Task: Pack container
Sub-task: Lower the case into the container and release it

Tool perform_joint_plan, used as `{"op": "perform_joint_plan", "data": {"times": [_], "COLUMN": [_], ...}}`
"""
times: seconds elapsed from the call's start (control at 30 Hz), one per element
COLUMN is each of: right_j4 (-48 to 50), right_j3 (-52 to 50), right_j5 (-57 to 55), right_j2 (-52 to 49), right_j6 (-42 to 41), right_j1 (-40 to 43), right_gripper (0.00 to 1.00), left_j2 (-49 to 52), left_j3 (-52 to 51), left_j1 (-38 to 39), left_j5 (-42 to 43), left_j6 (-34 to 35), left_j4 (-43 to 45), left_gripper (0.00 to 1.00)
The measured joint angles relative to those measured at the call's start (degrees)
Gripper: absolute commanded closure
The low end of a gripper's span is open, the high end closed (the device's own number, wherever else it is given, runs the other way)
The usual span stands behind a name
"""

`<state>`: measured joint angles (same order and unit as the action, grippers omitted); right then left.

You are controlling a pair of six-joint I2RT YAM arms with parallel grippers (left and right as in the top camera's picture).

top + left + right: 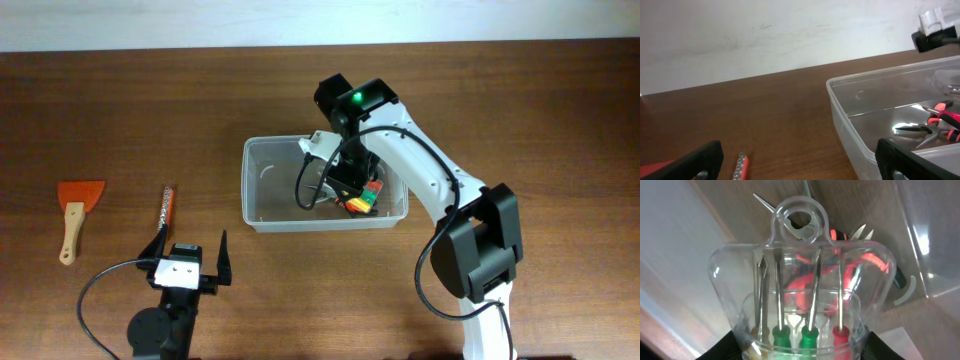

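Observation:
I will let go of the clear case by the pliers inside the tub with my right gripper.
The clear plastic container stands mid-table; it also shows in the left wrist view. My right gripper reaches down inside it, shut on a clear case of coloured screwdrivers, which shows in the overhead view low in the tub's right half. The right wrist view shows my right gripper with a finger on each side of the case. Red-handled pliers lie on the tub floor. My left gripper is open and empty, raised over the table left of the tub, also in its own view.
A red bit holder lies just ahead of the left gripper, also seen in the left wrist view. An orange scraper with a wooden handle lies at the far left. A white wall borders the table's far edge.

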<state>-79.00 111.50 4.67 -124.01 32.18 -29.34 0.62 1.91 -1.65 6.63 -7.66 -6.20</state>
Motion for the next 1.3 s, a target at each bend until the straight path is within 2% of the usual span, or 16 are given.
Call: {"op": "perform_joint_plan", "data": {"times": [0.07,0.17,0.4,0.7,0.77,0.83,1.1,1.3], "right_j4": [1.22,2.6,5.05,5.79,5.81,5.79,4.37,-3.19], "right_j3": [-1.09,-2.91,-6.69,-6.84,-6.84,-6.86,-6.19,6.05], "right_j5": [0.0,0.0,0.0,0.0,-0.04,-0.02,-1.09,-3.63], "right_j2": [0.0,0.0,0.0,0.0,0.0,0.0,-0.02,-0.02], "right_j6": [0.0,0.0,0.07,0.07,0.33,0.26,-0.98,-2.69], "right_j1": [0.0,0.0,0.0,0.0,0.0,0.02,0.04,0.44], "right_gripper": [0.59,0.51,0.49,0.2,0.05,0.0,0.01,0.01], "left_j2": [0.0,0.0,0.0,0.0,0.0,0.0,0.0,0.02], "left_j3": [0.0,0.0,0.0,0.0,0.0,0.0,0.0,0.0], "left_j1": [0.0,0.0,0.0,0.0,0.0,0.0,0.0,0.0], "left_j5": [0.0,0.0,0.0,0.0,0.0,0.0,0.0,0.0], "left_j6": [0.0,0.0,0.0,0.0,0.0,0.0,0.0,0.0], "left_j4": [0.0,0.0,0.0,0.0,0.0,0.0,0.0,0.0], "left_gripper": [0.01,0.01,0.01,0.01,0.01,0.01,0.01,0.01]}}
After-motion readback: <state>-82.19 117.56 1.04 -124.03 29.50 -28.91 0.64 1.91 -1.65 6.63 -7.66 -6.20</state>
